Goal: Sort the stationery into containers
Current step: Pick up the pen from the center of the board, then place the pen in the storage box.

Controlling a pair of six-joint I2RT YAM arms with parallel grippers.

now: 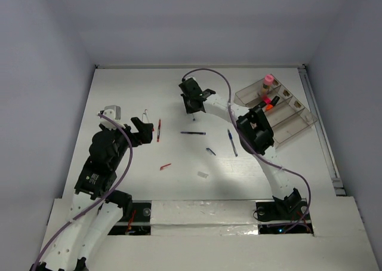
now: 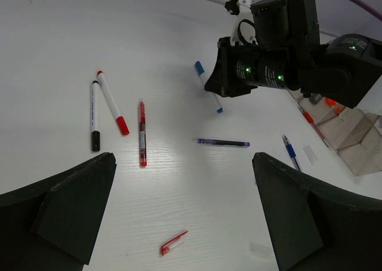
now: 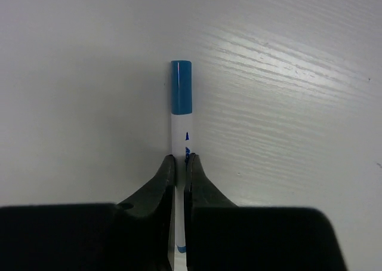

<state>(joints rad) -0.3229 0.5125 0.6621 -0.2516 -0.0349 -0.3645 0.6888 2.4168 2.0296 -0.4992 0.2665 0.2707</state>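
The tray's section [image 1: 283, 113] beside the orange marker looks free. So next my right gripper will lift the white marker, carry it across the table and lower it there.
My right gripper [image 3: 180, 163] is shut on a white marker with a blue cap [image 3: 181, 104] at the far middle of the table [image 1: 191, 108]. The marker also shows in the left wrist view [image 2: 207, 85], low over the table. My left gripper [image 2: 184, 160] is open and empty, at mid-left in the top view [image 1: 143, 131]. A red pen [image 2: 142, 134], a red-capped marker [image 2: 113, 102] and a black-capped marker [image 2: 94, 116] lie ahead of it. A dark purple pen [image 2: 222, 142], a blue pen [image 2: 290, 151] and a red cap [image 2: 173, 242] lie on the table. The clear organiser tray [image 1: 292, 125] stands at the back right with a pink-capped bottle [image 1: 268, 82] and an orange marker [image 1: 268, 104] in it.
A small white piece [image 1: 203, 175] lies at the near middle, another white piece [image 2: 309, 154] lies near the tray. A short blue piece [image 1: 210, 151] lies beside the blue pen. A small grey-white object [image 1: 111, 111] sits at the left. White walls ring the table.
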